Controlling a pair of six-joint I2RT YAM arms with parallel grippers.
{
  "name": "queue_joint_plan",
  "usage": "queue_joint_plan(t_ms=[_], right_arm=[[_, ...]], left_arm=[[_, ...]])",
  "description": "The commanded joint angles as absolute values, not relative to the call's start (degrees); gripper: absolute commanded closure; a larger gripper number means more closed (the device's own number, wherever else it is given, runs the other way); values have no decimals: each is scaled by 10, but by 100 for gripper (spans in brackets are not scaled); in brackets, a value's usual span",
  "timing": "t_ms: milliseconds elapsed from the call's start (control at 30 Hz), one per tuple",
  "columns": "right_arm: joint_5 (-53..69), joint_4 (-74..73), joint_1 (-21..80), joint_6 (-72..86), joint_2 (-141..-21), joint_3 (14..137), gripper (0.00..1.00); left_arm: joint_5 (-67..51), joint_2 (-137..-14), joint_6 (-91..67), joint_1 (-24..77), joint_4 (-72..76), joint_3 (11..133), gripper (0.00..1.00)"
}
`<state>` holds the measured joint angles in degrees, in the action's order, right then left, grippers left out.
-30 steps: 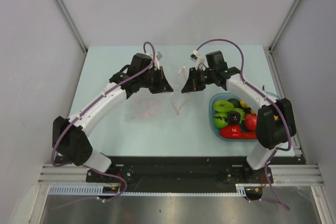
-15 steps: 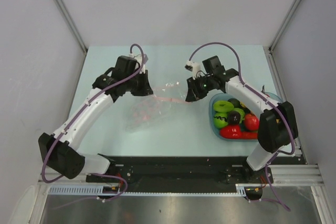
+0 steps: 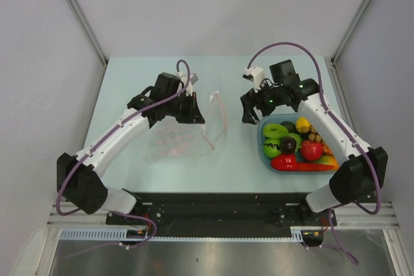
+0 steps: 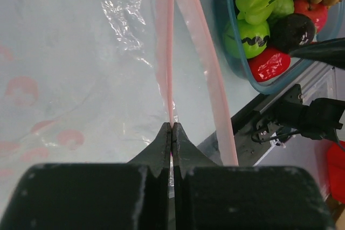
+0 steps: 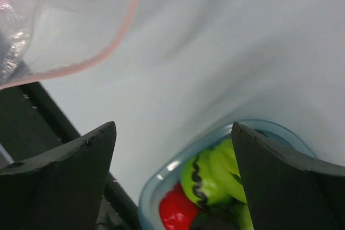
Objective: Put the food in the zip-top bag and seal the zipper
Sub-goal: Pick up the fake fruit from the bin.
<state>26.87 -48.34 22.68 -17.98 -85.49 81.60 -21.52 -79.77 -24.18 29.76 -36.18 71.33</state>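
The green ribbed toy fruit, near the tray's rim, is next for my right gripper, which moves away from the bag [image 3: 174,140] and down onto the fruit's top.
The clear zip-top bag [image 3: 174,140] lies left of centre, its mouth lifted and gaping toward the right. My left gripper [image 3: 198,114] is shut on one side of the pink zipper [image 4: 168,52]; the other side [image 4: 207,84] hangs free beside it. The food [image 3: 291,140] sits in a light blue tray [image 3: 261,143] at the right: green pieces [image 5: 215,176], a red one [image 3: 312,151], a yellow lemon [image 3: 303,123]. My right gripper [image 3: 250,114] hovers open over the tray's far left corner, with nothing between its fingers [image 5: 70,176]. The bag's mouth [image 5: 116,47] is apart from it.
The black rail with the arm bases [image 3: 213,208] runs along the near table edge. Grey walls stand close on the left, right and far sides. The tray sits near the table's right edge.
My right gripper has opened, let go of the bag's mouth and moved right to the tray's corner. My left gripper has kept its hold, and the bag has shifted with it.
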Motion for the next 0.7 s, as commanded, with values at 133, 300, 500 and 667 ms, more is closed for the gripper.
queue_joint_plan(t_ms=[133,300,500,667], right_arm=[[87,-598,220,-353,-847,822,10],[46,-621,200,-399,-879,816,12],[39,-619,197,-424,-929,814,12],[41,-594,209,-426,-953,793,9]], left_arm=[[-254,-826,-251,303,-334,728,100],[-250,-827,-242,311,-334,732,100],[-246,-821,-237,312,-332,720,100],[-243,-820,-240,313,-328,710,100]])
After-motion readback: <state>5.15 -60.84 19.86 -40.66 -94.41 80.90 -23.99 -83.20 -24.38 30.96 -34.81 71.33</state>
